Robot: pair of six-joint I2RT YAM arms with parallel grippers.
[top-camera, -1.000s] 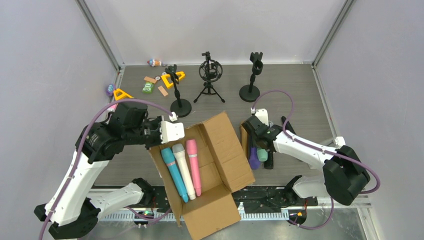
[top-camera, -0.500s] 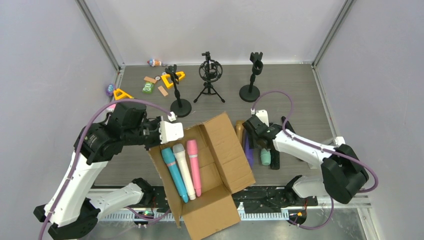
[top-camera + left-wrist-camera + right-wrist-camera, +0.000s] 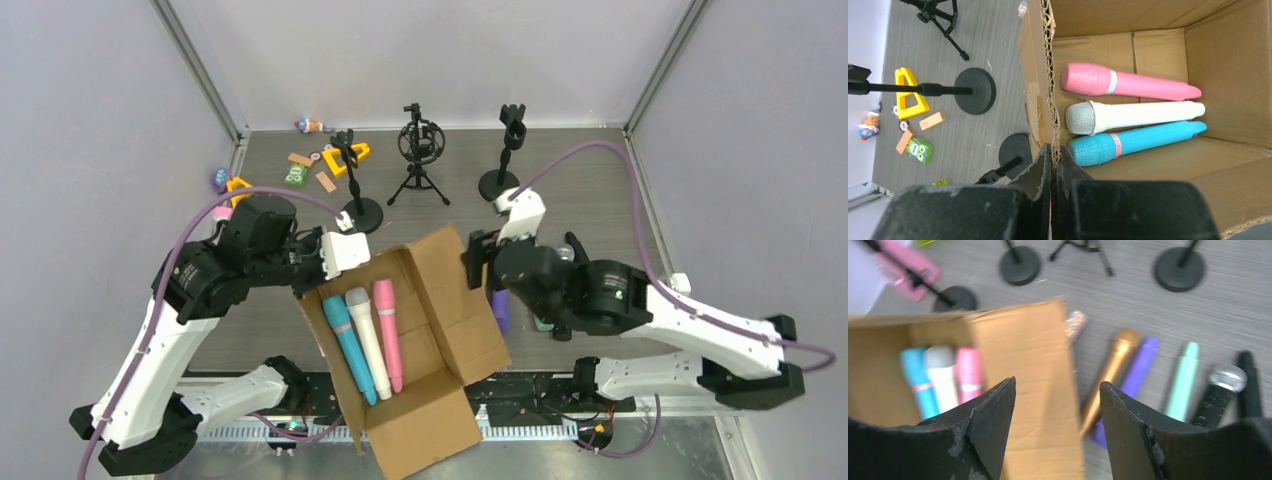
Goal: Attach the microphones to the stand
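Note:
The right gripper reaches back and down into the box (image 3: 450,290) next, to the pink microphone nearest the box's flap, onto the microphone's handle beside its band.
A cardboard box (image 3: 450,290) lies open with a cyan microphone (image 3: 348,348), a white one (image 3: 366,340) and a pink one (image 3: 387,333) side by side inside. My left gripper (image 3: 1054,155) is shut on the box's torn wall edge. The right gripper (image 3: 1058,390) hangs open and empty above the box's right flap. On the table past that flap lie gold (image 3: 1110,375), purple (image 3: 1135,375), mint (image 3: 1182,380) and black (image 3: 1248,380) microphones. A glitter head (image 3: 1075,325) peeks from behind the flap. Two black stands (image 3: 355,185) (image 3: 505,160) and a tripod mount (image 3: 418,150) stand at the back.
Small toys, wooden blocks and yellow triangles (image 3: 300,170) are scattered at the back left. Another stand base (image 3: 1015,147) sits just left of the box, under my left arm. Grey walls close in the table on three sides.
The right gripper opened wider, let go of the loose microphones and rose toward the box flap. The purple and mint ones shifted on the table. The left gripper kept its hold.

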